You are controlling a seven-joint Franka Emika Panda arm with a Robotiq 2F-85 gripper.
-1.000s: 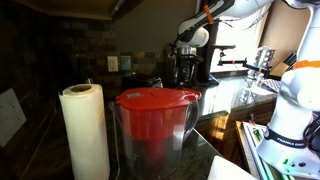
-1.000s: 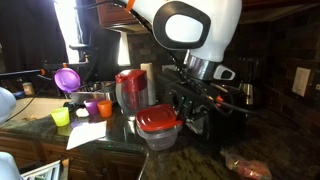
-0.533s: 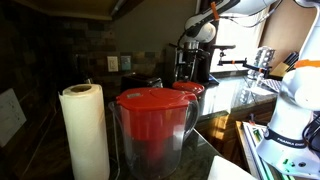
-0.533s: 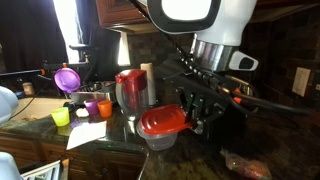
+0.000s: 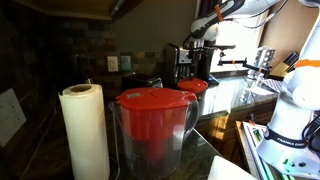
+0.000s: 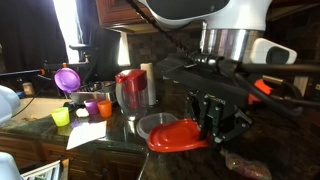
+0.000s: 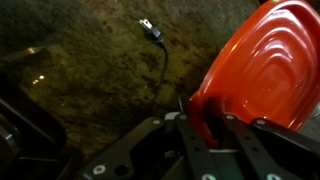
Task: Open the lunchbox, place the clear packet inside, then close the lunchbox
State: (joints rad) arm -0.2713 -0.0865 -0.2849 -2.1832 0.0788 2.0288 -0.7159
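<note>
The bare counter beside the clear base is open below my gripper. I should lower the red lid (image 6: 178,137) next and release it there.
The lunchbox's red rounded lid (image 6: 178,137) is off its base and tilted, pinched at its edge by my gripper (image 6: 210,128). The clear lunchbox base (image 6: 150,124) stands open on the dark counter just left of the lid. In the wrist view the lid (image 7: 270,60) fills the upper right, with my gripper (image 7: 205,122) shut on its rim. In an exterior view the lid (image 5: 192,87) shows behind the pitcher, under my gripper (image 5: 196,68). The clear packet (image 6: 246,165) lies on the counter at the lower right, below my gripper.
A large clear pitcher with a red lid (image 5: 155,110) (image 6: 130,90) and a paper towel roll (image 5: 85,130) stand on the counter. Small coloured cups (image 6: 90,108) and a purple bowl (image 6: 67,78) sit to the left. A black cable (image 7: 160,50) lies on the counter.
My gripper has lifted the red lid off the lunchbox base and carried it to the right, tilting it. The base now stands open.
</note>
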